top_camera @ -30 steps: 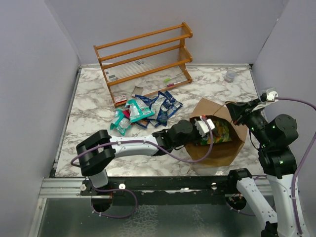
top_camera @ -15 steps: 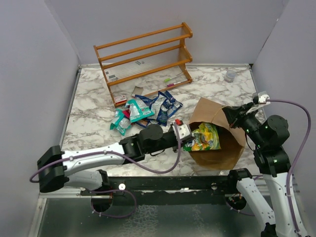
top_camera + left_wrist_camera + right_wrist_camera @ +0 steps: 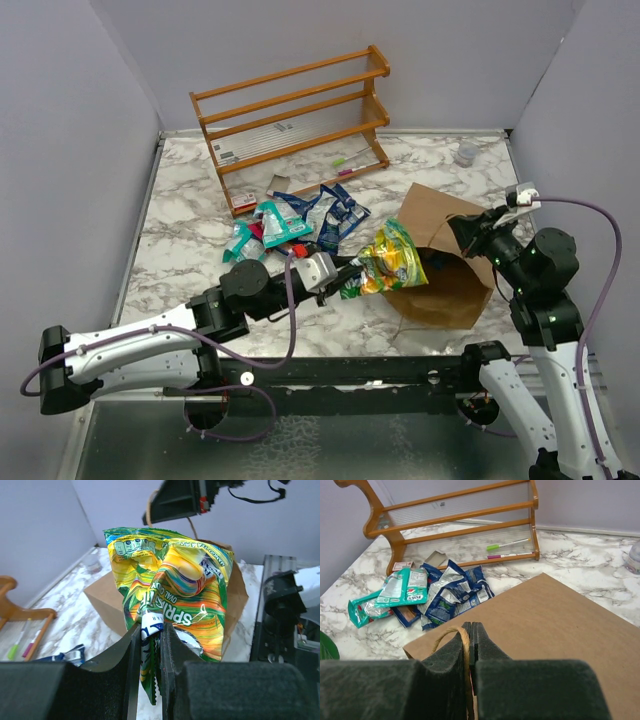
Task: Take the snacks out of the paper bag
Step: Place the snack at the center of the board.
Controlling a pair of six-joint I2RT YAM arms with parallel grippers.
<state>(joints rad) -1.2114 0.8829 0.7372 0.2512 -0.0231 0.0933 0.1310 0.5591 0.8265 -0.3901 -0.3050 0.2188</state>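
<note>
I will swing my left gripper outward, turning it from the bag toward the rack, and then down over the snack pile [image 3: 294, 221] [image 3: 68, 656], because its packet is clear of the bag's opening.
The brown paper bag [image 3: 441, 296] lies on its side at the right, mouth facing the front. My right gripper [image 3: 463, 232] is shut on its twisted handle [image 3: 451, 632] at the upper rim [image 3: 545, 625]. My left gripper [image 3: 340, 276] is shut on the crimped end of a green-and-yellow snack packet [image 3: 386, 262], held just outside the bag mouth. In the left wrist view this packet [image 3: 175, 575] stands up from the jaws [image 3: 150, 630] in front of the bag [image 3: 107, 600]. Several blue and teal snacks [image 3: 295, 225] lie in a pile on the table left of the bag.
A wooden three-shelf rack [image 3: 295, 120] lies tilted at the back, with markers [image 3: 507, 544] on its lower shelf. A small clear cup [image 3: 466, 153] stands at the back right. Grey walls close in both sides of the marble table [image 3: 180, 250].
My left arm has drawn back to the left, pulling the green-and-yellow packet out of the bag mouth. My right gripper has held onto the handle, shifting slightly.
</note>
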